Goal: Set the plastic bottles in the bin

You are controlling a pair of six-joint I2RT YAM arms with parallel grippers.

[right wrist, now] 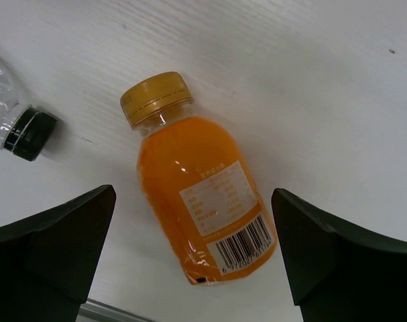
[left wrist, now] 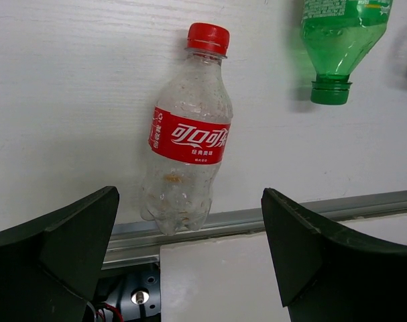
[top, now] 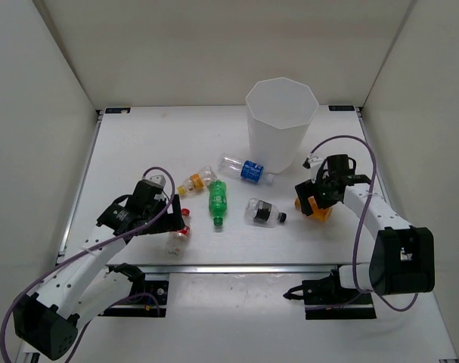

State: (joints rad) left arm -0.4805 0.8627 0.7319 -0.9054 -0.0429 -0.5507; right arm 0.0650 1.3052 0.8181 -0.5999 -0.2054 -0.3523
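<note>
My open fingers are above the red-labelled bottle point(left wrist: 190, 134), wider than the bottle's body. My left gripper lowers onto it next at the label's edge nearest the bottle's base.
The white bin point(top: 278, 140) stands upright at the back right of the table. In front of it lie a clear bottle with a blue label point(top: 246, 171), one with a yellow-orange label point(top: 194, 181), a green bottle point(top: 217, 200) and a black-labelled bottle point(top: 263, 212). My left gripper point(top: 176, 215) is open over the red-labelled bottle point(left wrist: 190, 134), whose base lies between the fingertips; the left gripper point(left wrist: 190, 201) touches nothing. My right gripper point(top: 314, 195) is open over the orange bottle point(right wrist: 203, 194), which lies on its side between the spread fingers of the right gripper point(right wrist: 194, 191).
An aluminium rail point(left wrist: 324, 208) runs along the table's front edge, just in front of the red-labelled bottle's base. The green bottle's neck point(left wrist: 330, 90) and the black-capped bottle point(right wrist: 22, 127) lie close to the grippers. White walls enclose the table on three sides.
</note>
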